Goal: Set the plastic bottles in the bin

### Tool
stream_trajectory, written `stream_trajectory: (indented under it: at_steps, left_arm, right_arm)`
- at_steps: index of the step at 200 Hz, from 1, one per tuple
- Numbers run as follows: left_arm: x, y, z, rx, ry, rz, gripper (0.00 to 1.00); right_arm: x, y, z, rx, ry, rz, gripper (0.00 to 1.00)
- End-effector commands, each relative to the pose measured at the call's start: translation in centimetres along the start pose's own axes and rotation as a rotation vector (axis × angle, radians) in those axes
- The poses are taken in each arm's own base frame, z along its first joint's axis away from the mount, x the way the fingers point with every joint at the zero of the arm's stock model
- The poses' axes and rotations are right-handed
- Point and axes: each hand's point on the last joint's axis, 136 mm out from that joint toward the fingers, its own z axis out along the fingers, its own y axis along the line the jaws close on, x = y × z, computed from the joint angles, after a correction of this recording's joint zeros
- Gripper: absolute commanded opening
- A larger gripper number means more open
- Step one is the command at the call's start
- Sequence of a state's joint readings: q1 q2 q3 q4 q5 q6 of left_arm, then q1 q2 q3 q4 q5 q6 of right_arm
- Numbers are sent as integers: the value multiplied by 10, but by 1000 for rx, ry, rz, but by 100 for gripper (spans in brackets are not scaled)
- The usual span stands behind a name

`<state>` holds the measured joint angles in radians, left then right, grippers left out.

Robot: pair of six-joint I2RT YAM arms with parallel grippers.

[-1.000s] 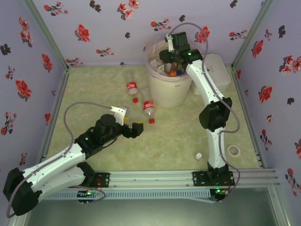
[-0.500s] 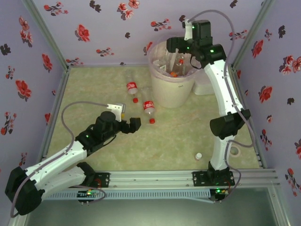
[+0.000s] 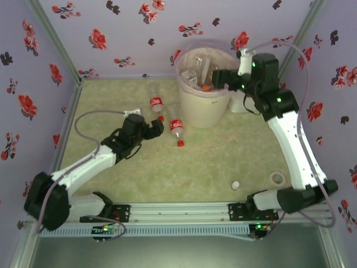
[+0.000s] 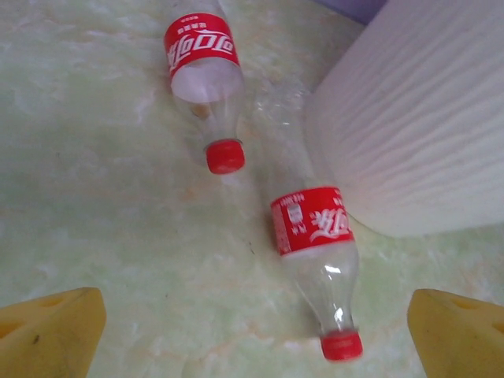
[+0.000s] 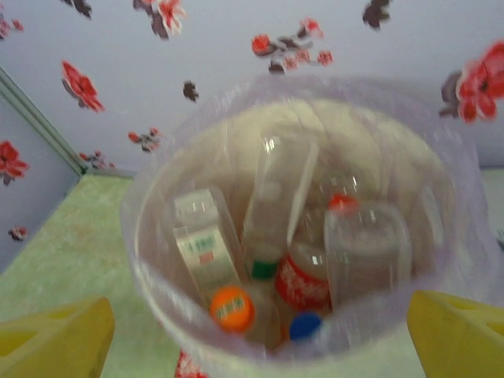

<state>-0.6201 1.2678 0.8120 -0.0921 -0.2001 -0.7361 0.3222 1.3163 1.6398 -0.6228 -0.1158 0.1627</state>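
Observation:
My left gripper moves outward and down onto the farther bottle's red cap (image 3: 160, 118) (image 4: 225, 157) next. That bottle lies on the tabletop with its cap end facing the gripper.
Two clear plastic bottles with red labels and red caps lie on the table left of the bin (image 3: 202, 103): one bottle (image 3: 156, 104) farther back, the other bottle (image 3: 177, 127) nearer. My left gripper (image 3: 155, 128) is open just left of the nearer bottle; in the left wrist view that bottle (image 4: 315, 252) lies ahead between the yellow fingertips (image 4: 49, 337), untouched, with the farther bottle (image 4: 203, 63) beyond and the bin wall (image 4: 417, 118) on the right. My right gripper (image 3: 219, 78) hangs open and empty at the bin's right rim. The bag-lined bin (image 5: 157, 260) holds several bottles (image 5: 303, 279).
A flat white lidded box (image 3: 237, 104) stands right of the bin, mostly behind my right arm. A loose white cap (image 3: 236, 184) and a tape roll (image 3: 276, 178) lie at the front right. Floral walls close in the table on three sides.
My right arm has swung to the right and pulled back from over the bin's middle to its right rim. My left gripper has moved forward toward the two bottles on the table.

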Motion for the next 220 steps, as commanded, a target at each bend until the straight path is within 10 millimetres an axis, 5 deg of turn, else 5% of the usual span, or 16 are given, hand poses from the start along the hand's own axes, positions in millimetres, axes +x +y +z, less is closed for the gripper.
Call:
stream_trajectory:
  at_steps: [1,69,122,154,220]
  left_arm:
    - [-18,24,27,-141,-9,-59,95]
    - [-39,37,128,-216,88,-2,92]
    - [-33,49,175,-198,158,-38,89]
    - [-25,56,187,-207,186,-36,80]
    - [-30,65,181,-217,179,-39,54]
  right_arm:
    - [22,-9,-18,21,-25,68,96]
    - [131,-36,-65,120,80,193,99]
    - [205,-46,-76,151,231,229,99]
    - [223,-46,-75,137,239,269,99]
    - [210,-43,-78,124,203,262,99]
